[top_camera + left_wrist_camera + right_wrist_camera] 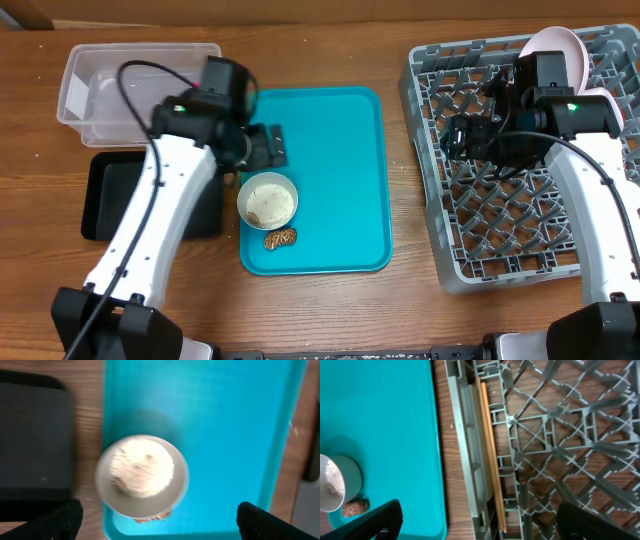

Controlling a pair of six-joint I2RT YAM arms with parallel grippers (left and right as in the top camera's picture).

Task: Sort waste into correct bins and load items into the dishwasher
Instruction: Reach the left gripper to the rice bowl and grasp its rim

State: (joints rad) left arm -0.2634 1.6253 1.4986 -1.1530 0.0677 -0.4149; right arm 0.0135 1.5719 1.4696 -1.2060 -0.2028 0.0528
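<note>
The cup's rack-side rim [296, 198] [185, 479] is below my left gripper and to its right in the overhead view, so next I descend that way astride it, bare tray leaving room.
A white cup [268, 200] holding whitish rice-like grains stands on the teal tray [340, 130], with a brown food lump [280, 238] just in front of it. My left gripper [266, 147] is open and empty, hovering above the cup [142, 475]; the lump [152, 518] peeks out under the cup's rim. My right gripper [465, 135] is open and empty over the left side of the grey dish rack [520, 230]. Wooden chopsticks [490, 450] lie along the rack's left edge [470, 435]. Pink plates [560, 50] stand in the rack's far corner.
The clear tub [140, 75] stands at the back left, and the black tray [105, 195] lies in front of it, partly under my left arm. The black tray [30, 440] lies just left of the teal tray [225, 425]. A strip of bare wood separates the teal tray [380, 420] from the rack.
</note>
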